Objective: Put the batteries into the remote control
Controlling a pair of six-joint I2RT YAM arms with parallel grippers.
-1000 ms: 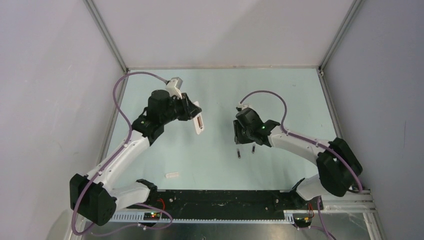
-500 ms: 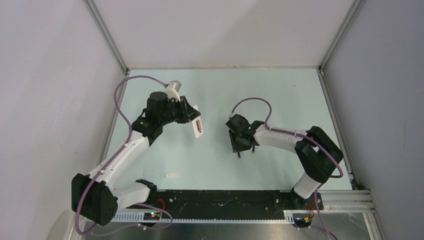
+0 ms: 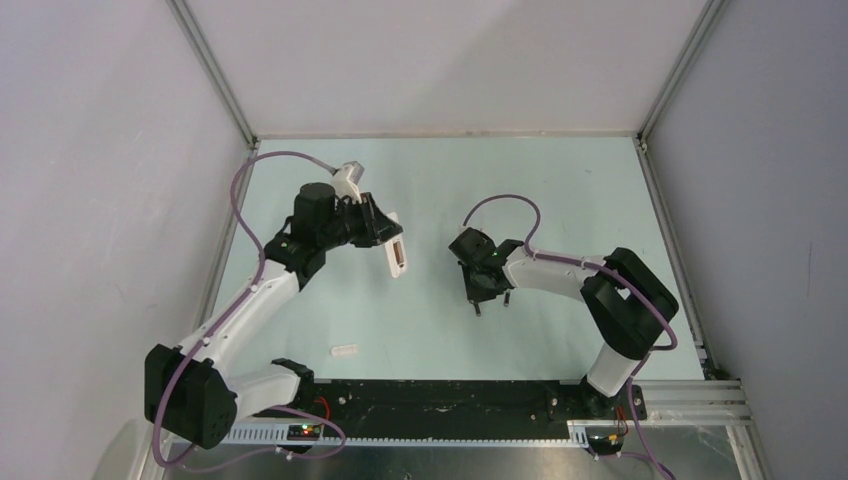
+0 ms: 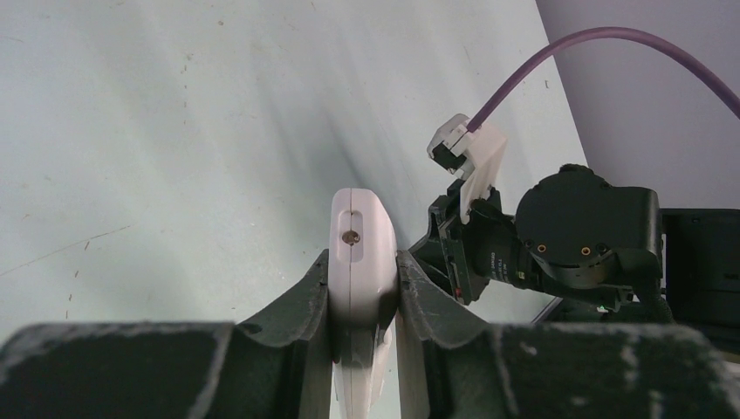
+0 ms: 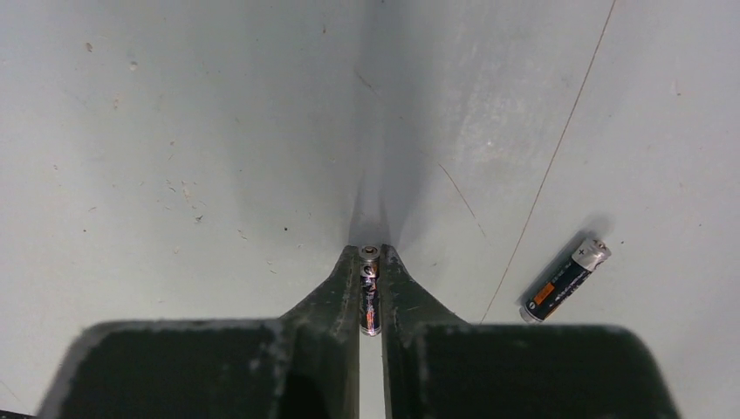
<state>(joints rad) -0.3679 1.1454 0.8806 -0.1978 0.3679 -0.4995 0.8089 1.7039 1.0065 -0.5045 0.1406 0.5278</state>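
I should lift my right gripper next and move it to the left in the top view, then release its battery in the remote's dark slot [image 3: 399, 254], because the remote's cover is off.
My left gripper [image 3: 388, 238] is shut on the white remote control [image 3: 399, 256], which it holds above the table left of centre. In the left wrist view the remote's [image 4: 361, 253] narrow end stands between the two fingers of that gripper [image 4: 362, 271]. Down at the table, the right gripper [image 3: 479, 297] has its jaws closed against both sides of one dark battery [image 5: 369, 297]. From above, this battery [image 3: 478, 309] pokes out under the fingers. The second battery [image 5: 565, 281] lies free on the table just right of the right gripper [image 5: 370, 262], and shows from above as a battery [image 3: 507, 298] beside the wrist.
A small flat white cover strip [image 3: 343, 350] lies on the table near the front, left of centre. Metal frame posts and pale walls close in the pale green table [image 3: 560, 190] on three sides. A black rail [image 3: 450, 398] runs along the near edge.
The right arm has folded in and come down over the left battery, and its jaws have closed onto it. The left arm with the remote has shifted only slightly.
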